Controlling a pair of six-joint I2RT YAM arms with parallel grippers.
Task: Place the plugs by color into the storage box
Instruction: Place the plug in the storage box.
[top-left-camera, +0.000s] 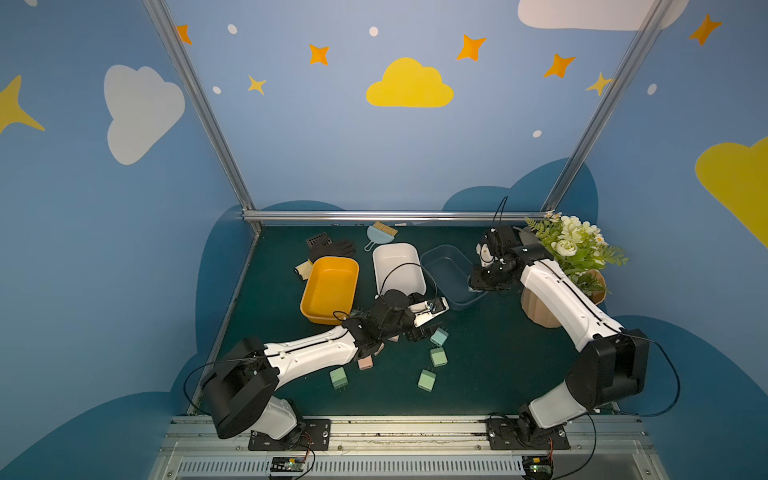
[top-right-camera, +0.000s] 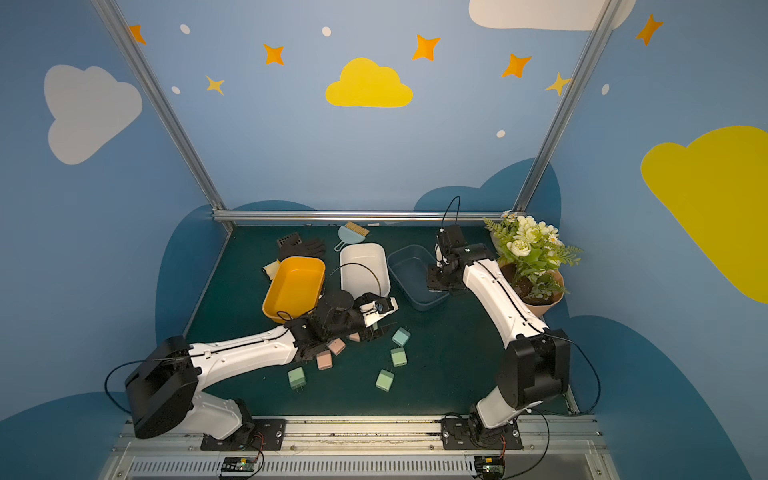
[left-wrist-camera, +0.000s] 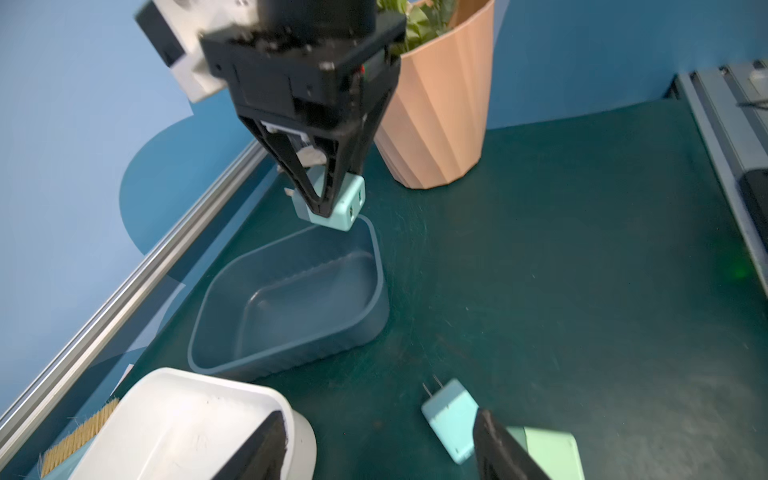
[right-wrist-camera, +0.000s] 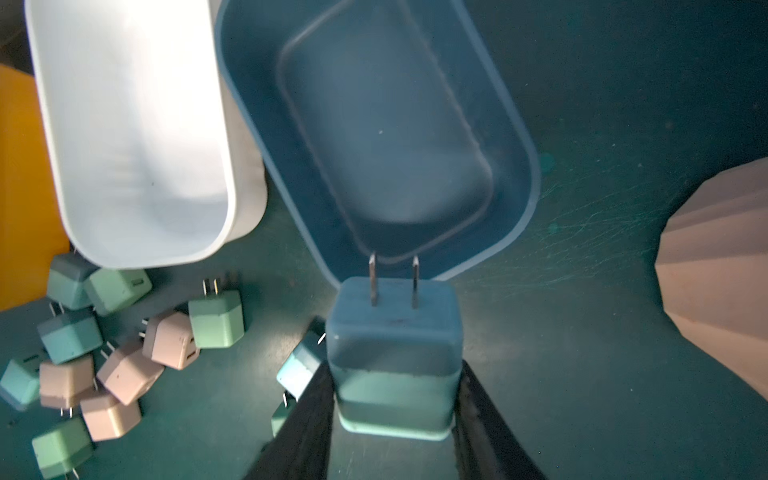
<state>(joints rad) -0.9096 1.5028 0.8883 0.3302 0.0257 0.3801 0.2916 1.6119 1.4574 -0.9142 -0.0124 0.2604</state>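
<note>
My right gripper holds the plug and will next carry it outward past the blue box's near rim and down to release it, since the box's bare bottom lies below and outward.
Three storage boxes stand in a row: yellow (top-left-camera: 330, 289), white (top-left-camera: 397, 266) and blue (top-left-camera: 446, 270). My right gripper (right-wrist-camera: 395, 386) is shut on a light blue plug (right-wrist-camera: 395, 353), prongs pointing away, just above the near rim of the blue box (right-wrist-camera: 374, 145), whose inside is bare. The left wrist view shows that same plug (left-wrist-camera: 349, 203) pinched over the rim. My left gripper (left-wrist-camera: 380, 436) is open, well above the mat, with another light blue plug (left-wrist-camera: 449, 415) lying just inside one finger. Several pink, green and blue plugs (right-wrist-camera: 124, 353) lie loose near the white box.
A peach pot with a plant (top-left-camera: 544, 307) stands right of the blue box, close behind my right arm. A black glove (top-left-camera: 332, 249) and a small brush (top-left-camera: 380, 235) lie at the back. Green plugs (top-left-camera: 427, 379) are scattered toward the front rail.
</note>
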